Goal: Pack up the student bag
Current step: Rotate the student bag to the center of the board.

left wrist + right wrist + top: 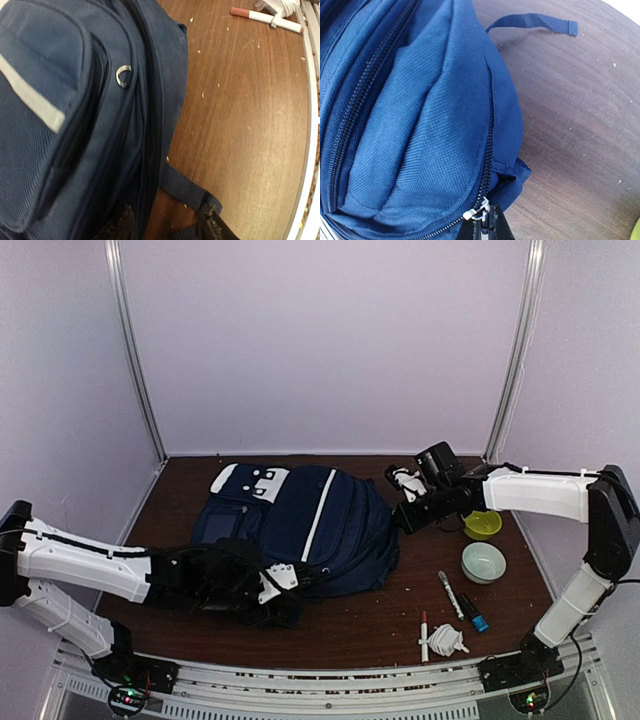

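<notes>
The bag lies sideways and needs to be turned, so next I will pull it by its zipper pull [479, 214] to the left in the top view with my right gripper and then let go.
The student bag [320, 525] is a large navy backpack with a thin white stripe, lying flat in the middle of the table. My left gripper [272, 585] is at its near left corner. In the left wrist view [167, 227] the jaws stand apart, with the bag's edge [100, 125] and a navy strap [190, 187] between them. My right gripper [405, 515] is at the bag's right edge. In the right wrist view [485, 230] it is shut on a silver zipper pull [479, 214] at the end of a closed zipper on the bag [420, 125].
A green bowl [483, 524] and a pale bowl [483, 562] stand right of the bag. Two markers [450, 592] [473, 612], a white red-capped pen [424, 635] and a crumpled white thing [447, 640] lie at the near right. The pen also shows in the left wrist view [265, 17].
</notes>
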Robot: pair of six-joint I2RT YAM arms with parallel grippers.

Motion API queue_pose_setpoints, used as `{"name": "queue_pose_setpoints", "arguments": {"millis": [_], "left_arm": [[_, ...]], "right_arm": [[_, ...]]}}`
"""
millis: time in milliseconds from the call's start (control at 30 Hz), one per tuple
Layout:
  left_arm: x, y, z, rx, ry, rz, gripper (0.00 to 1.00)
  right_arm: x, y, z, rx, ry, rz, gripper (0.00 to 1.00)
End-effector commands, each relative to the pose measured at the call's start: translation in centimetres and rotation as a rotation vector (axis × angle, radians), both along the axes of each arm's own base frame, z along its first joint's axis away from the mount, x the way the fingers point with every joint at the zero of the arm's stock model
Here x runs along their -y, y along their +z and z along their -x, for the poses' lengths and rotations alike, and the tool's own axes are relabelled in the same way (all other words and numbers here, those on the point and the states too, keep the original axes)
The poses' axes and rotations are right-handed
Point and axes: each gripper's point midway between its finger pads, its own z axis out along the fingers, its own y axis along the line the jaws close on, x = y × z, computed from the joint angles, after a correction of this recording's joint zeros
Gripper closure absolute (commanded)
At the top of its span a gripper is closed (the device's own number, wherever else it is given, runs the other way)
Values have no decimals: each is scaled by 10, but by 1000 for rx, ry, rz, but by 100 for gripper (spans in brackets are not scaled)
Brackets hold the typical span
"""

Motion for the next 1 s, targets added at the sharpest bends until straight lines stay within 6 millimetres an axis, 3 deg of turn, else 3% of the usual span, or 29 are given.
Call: {"name": "queue_pose_setpoints", "arguments": {"millis": [0,167,333,633,800,967], "left_arm": [[-10,9,6,-59,61,52,53],[-32,10,-7,-46,197,84,51],[-82,-3,-42,-123,519,146,55],[-131,-27,-63,-144,759,145,52],[-169,-32,-92,-142,932,163,52],[-200,1,-138,-83,1043,281,50]], "right_arm": [[-11,-2,0,25,-8,-50,100],[-17,-10,6,-3,4,-72,100],[-25,-14,15,-22,26,-98,100],[-45,-22,30,-54,72,-128,100],[-74,-27,62,-84,173,-129,100],[-134,-11,122,-118,356,-244,100]]}}
